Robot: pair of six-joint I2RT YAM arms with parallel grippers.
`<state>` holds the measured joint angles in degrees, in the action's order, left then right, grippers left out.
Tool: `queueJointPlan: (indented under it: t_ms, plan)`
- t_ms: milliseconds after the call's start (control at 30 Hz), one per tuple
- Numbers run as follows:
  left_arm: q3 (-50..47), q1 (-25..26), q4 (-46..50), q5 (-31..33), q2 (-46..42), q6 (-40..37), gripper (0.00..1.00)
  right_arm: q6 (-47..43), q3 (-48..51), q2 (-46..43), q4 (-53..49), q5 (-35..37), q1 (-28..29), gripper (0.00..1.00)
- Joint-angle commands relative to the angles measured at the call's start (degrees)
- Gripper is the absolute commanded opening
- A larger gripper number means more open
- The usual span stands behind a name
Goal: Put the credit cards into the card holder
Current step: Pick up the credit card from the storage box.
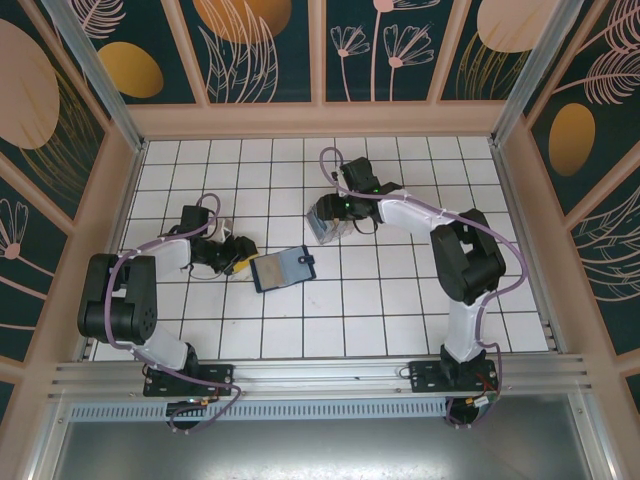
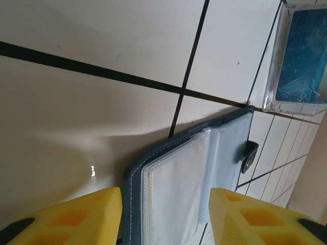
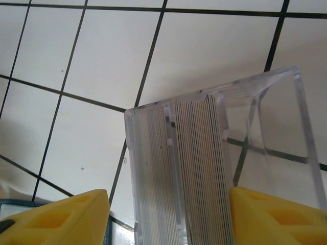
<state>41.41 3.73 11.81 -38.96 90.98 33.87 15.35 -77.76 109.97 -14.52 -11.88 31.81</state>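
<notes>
My right gripper should next draw its other finger in over the stack, because the stack's end card has empty rack space beside it for one finger.
The card holder (image 1: 283,268) lies open on the tiled floor, dark navy outside with greyish clear pockets (image 2: 189,189) and a small clasp tab (image 2: 249,154). My left gripper (image 2: 166,204) is open at its left end (image 1: 238,258), one yellow finger on each side of the near pocket and neither pressing on it. The credit cards (image 3: 199,173) stand edge-on as a stack inside a clear plastic rack (image 3: 153,178). My right gripper (image 3: 168,204) is open and straddles that rack (image 1: 325,228). Its right finger is close against the stack and its left finger stands apart.
In the left wrist view the clear rack (image 2: 299,58) shows a blue card face, just beyond the holder. The raised wall (image 1: 320,118) borders the tiled floor at the back, with walls on both sides too.
</notes>
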Motion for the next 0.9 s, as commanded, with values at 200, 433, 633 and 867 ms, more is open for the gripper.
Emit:
queueJointPlan:
  t_ms: [200, 433, 633, 867]
  plan:
    - [-0.30, -0.27, 0.96, 1.01, 0.28, -1.16, 0.50, -1.97, -1.25, -0.14, 0.09, -5.17, -0.10, 0.57]
    - [-0.46, -0.30, 1.44, 1.09, 0.24, -1.52, 0.50, -1.87, -0.61, -1.10, 1.34, -7.90, -0.17, 0.48]
    - [-0.84, -0.29, 1.22, 1.16, 0.13, -1.68, 0.50, -1.16, 0.15, -1.96, 2.24, -8.95, -0.10, 0.39]
    - [-0.65, -0.31, 1.53, 1.12, 0.24, -1.92, 0.50, -0.59, 0.45, -1.67, 2.36, -8.58, -0.16, 0.20]
